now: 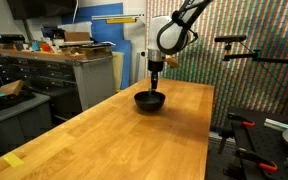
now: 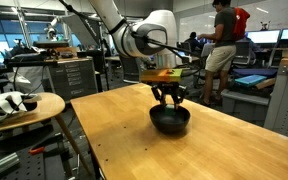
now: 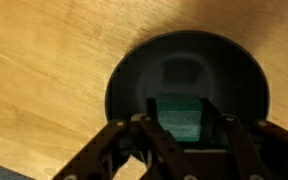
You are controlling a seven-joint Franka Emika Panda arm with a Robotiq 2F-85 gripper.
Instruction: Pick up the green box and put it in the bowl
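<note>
I should lower the green box between the bowl's sides toward its bottom [image 1: 150, 100] [image 3: 186, 92] before I open my gripper, as the box is already over the inside of the bowl.
The black glossy bowl [image 1: 150, 100] [image 2: 170, 120] stands on the wooden table. In the wrist view the bowl [image 3: 144, 70] fills the middle of the picture. My gripper [image 1: 156, 76] [image 2: 168, 98] [image 3: 181, 122] hangs right above the bowl. Its fingers are shut on the green box [image 3: 180, 116], which shows between the jaws over the bowl's inside. In the first exterior view the box is too small to make out.
The wooden table [image 1: 104, 135] [image 2: 134, 145] stretches toward the camera. Cabinets and bins [image 1: 44, 70] stand beyond one table edge. A round side table [image 2: 19, 108] with objects stands nearby. A person [image 2: 222, 40] stands in the background.
</note>
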